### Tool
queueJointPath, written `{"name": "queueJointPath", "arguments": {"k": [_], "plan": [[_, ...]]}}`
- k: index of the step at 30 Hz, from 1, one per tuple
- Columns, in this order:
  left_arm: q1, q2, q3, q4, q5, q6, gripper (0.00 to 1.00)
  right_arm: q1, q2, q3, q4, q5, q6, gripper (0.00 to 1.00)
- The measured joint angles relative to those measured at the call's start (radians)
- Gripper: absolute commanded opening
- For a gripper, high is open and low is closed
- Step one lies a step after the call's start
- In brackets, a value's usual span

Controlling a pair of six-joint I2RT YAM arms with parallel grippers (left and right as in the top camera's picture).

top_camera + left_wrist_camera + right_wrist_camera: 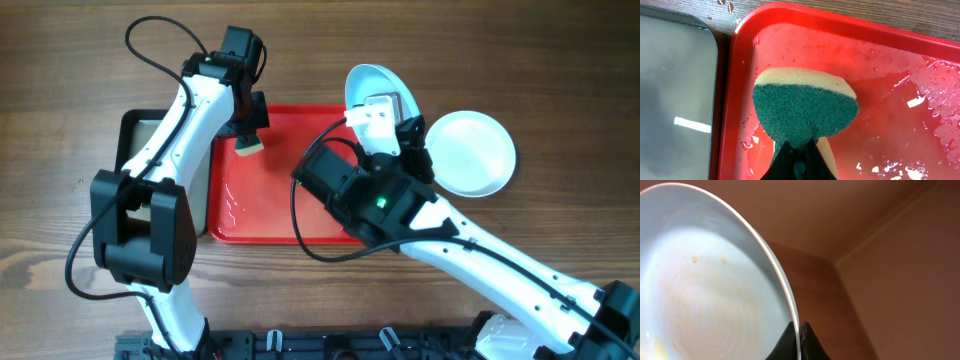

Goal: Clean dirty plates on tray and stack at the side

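Note:
The robot's right gripper will swing to the side of the white plate away from the tray and lower the pale plate flat onto it, since the white plate lies flat beside the tray.
The red tray [270,205] lies mid-table, wet and with no plates on it; it also shows in the left wrist view [880,75]. My left gripper [247,133] is shut on a green and yellow sponge [805,107] and holds it over the tray's far left corner. My right gripper [385,118] is shut on the rim of a pale plate [705,290] with faint yellowish smears, tilted up on edge past the tray's far right corner [368,82]. Another white plate [470,152] lies flat on the table to the right of the tray. A third plate is not in view.
A black tray [135,135] with a grey inside lies against the red tray's left side; it also shows in the left wrist view [675,95]. Water drops lie on the wood near the tray corner [726,5]. A black rail [300,345] runs along the table's front edge.

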Motion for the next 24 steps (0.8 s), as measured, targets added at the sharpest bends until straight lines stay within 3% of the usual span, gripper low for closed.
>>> {"name": "queueJointPath", "arguments": {"k": [6, 13, 19, 24], "plan": [[0.000, 0.000, 0.000, 0.000, 0.000, 0.000, 0.04, -0.248, 0.006, -0.002, 0.049, -0.524, 0.017, 0.04], [0.000, 0.000, 0.000, 0.005, 0.000, 0.000, 0.04, -0.690, 0.008, -0.012, 0.134, -1.078, -0.127, 0.04], [0.011, 0.000, 0.000, -0.011, 0.000, 0.000, 0.04, -1.033, 0.013, -0.043, 0.150, -1.222, -0.154, 0.04], [0.127, -0.014, 0.000, -0.089, -0.024, 0.000, 0.04, -1.173, 0.048, -0.201, 0.267, -1.256, -0.149, 0.04]]}}
